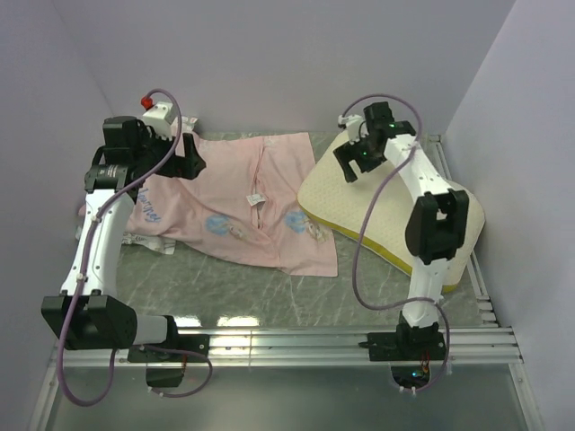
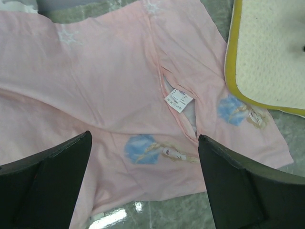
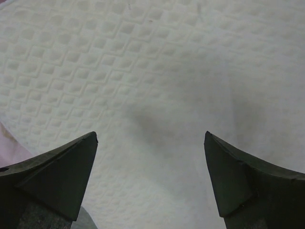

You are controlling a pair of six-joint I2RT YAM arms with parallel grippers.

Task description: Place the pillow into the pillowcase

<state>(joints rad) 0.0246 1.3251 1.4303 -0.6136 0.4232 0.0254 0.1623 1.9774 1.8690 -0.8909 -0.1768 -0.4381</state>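
I should next lower my open right gripper onto the pillow's dimpled top [image 1: 353, 186] [image 3: 150, 95] and close on a pinch of cover, because that cream surface is just below its fingers.
The pale pink pillowcase [image 1: 243, 202] lies spread on the table's left and middle, with small blue princess prints and a white label at its slit opening [image 2: 178, 101]. The cream dimpled pillow [image 1: 337, 193] with a yellow side band lies at the right, its left corner over the pillowcase's edge. My left gripper [image 1: 190, 154] is open and empty above the pillowcase's far left part [image 2: 144, 138]. My right gripper [image 1: 350, 163] is open and empty just above the pillow's dimpled top [image 3: 150, 136].
A white part with a red tip sits on my left arm's wrist at the back left. A white printed fabric [image 1: 144, 241] peeks from under the pillowcase's near left edge. Walls close in the back and sides. A metal rail [image 1: 296, 341] runs along the near edge.
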